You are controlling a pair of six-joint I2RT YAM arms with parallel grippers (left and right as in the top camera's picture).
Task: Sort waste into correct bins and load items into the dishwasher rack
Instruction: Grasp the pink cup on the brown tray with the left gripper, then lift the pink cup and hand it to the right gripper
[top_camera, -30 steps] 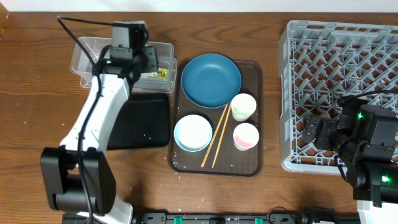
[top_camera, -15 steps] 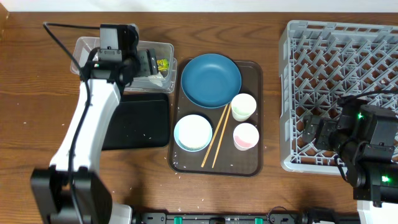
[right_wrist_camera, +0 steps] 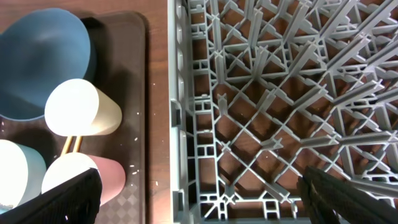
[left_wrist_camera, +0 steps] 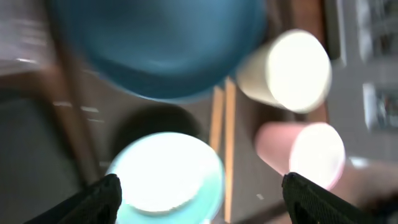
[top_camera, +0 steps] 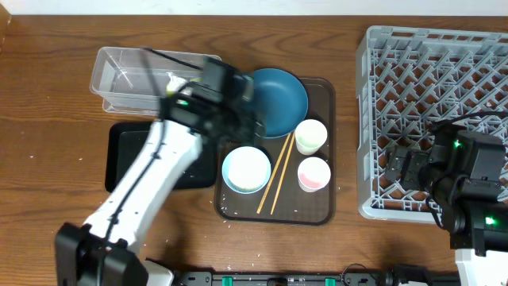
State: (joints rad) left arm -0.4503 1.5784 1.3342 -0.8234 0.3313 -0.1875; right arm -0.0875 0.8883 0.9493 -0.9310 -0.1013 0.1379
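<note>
My left gripper should next move down, to the right in the overhead view and back, onto the pink cup's rim by the chopsticks, because the cup's opening faces up.
My left gripper [top_camera: 240,114] [left_wrist_camera: 205,202] is open and empty, hovering over the brown tray between the round blue dish [top_camera: 279,99] [left_wrist_camera: 155,43] and the white bowl [top_camera: 246,170] [left_wrist_camera: 165,177]. The cream cup [top_camera: 310,137] [left_wrist_camera: 289,68], the pink cup [top_camera: 314,174] [left_wrist_camera: 311,152] and the two chopsticks [top_camera: 278,175] [left_wrist_camera: 222,143] lie on the same tray. The left wrist view is blurred. A yellow-green wrapper [top_camera: 171,79] shows in the clear tub [top_camera: 119,71]. The black tray [top_camera: 123,155] is empty. My right gripper [top_camera: 401,171] [right_wrist_camera: 208,199] is open and empty over the grey rack [top_camera: 436,95] [right_wrist_camera: 261,106].
The brown serving tray [top_camera: 327,199] [right_wrist_camera: 140,93] sits mid-table, with a few rice grains at its near edge. My left arm crosses over the black tray and the tub's right end. The rack fills the right side. A crumpled white tissue shows in the clear tub.
My left arm has swung right, from above the clear tub to above the brown tray. The wrapper stays in the tub. The right arm has not moved.
</note>
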